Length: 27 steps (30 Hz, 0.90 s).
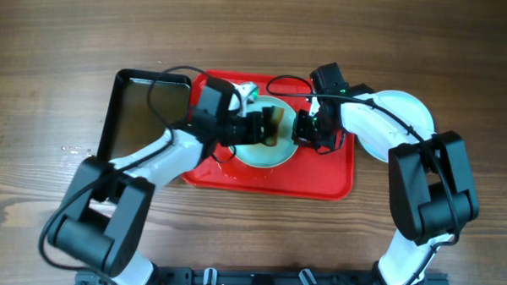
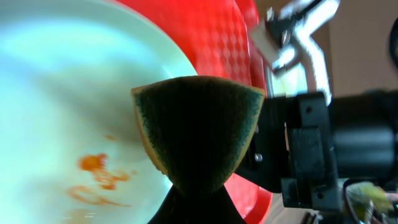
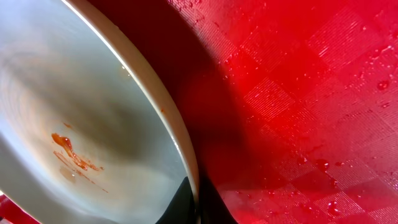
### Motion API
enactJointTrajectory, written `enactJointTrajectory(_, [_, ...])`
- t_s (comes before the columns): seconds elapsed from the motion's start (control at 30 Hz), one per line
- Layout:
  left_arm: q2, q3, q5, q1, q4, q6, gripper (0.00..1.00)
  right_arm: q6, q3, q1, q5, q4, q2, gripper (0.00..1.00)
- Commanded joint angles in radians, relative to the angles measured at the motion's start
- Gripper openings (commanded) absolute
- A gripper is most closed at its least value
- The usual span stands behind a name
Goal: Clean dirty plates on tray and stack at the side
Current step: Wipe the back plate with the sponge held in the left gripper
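My left gripper needs to wipe the plate, then move down into the black tray and release the sponge, as the tray lies to its left in the overhead view.
A pale mint-white plate with orange-red smears lies on the red tray. My right gripper is shut on the plate's right rim, one finger on each side, tilting it up off the tray. My left gripper is shut on a green-and-yellow sponge and holds it over the plate's middle. The smears also show in the right wrist view. Another white plate lies on the table to the right of the tray, mostly hidden by my right arm.
A black tray stands to the left of the red tray. Water drops lie on the red tray's textured base. The wooden table spreads all around.
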Motion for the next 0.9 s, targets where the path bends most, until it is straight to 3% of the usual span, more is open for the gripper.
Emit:
enactJointTrajectory(0.0, [0.066,0.009,0.012,-0.055,0.06,-0.057,0.04,-0.011,-0.007,0.002,0.028,-0.002,0.025,0.04])
enactJointTrajectory(0.2, [0.146,0.009,-0.095,-0.082,0.089,-0.06,0.04,-0.013,-0.007,0.002,0.028,-0.003,0.025,0.04])
enactJointTrajectory(0.27, [0.151,0.009,-0.203,-0.08,0.053,-0.06,0.04,-0.013,-0.007,0.002,0.025,-0.007,0.025,0.04])
enactJointTrajectory(0.47, [0.151,0.009,-0.348,-0.037,-0.066,-0.06,0.04,-0.013,-0.007,0.002,0.025,-0.011,0.025,0.04])
enactJointTrajectory(0.73, [0.131,0.009,-0.319,0.084,-0.127,-0.025,0.04,-0.018,-0.007,0.002,0.026,-0.014,0.025,0.04])
enactJointTrajectory(0.87, [-0.031,0.009,-0.274,0.085,-0.204,0.039,0.04,-0.034,-0.007,0.002,0.029,-0.014,0.025,0.04])
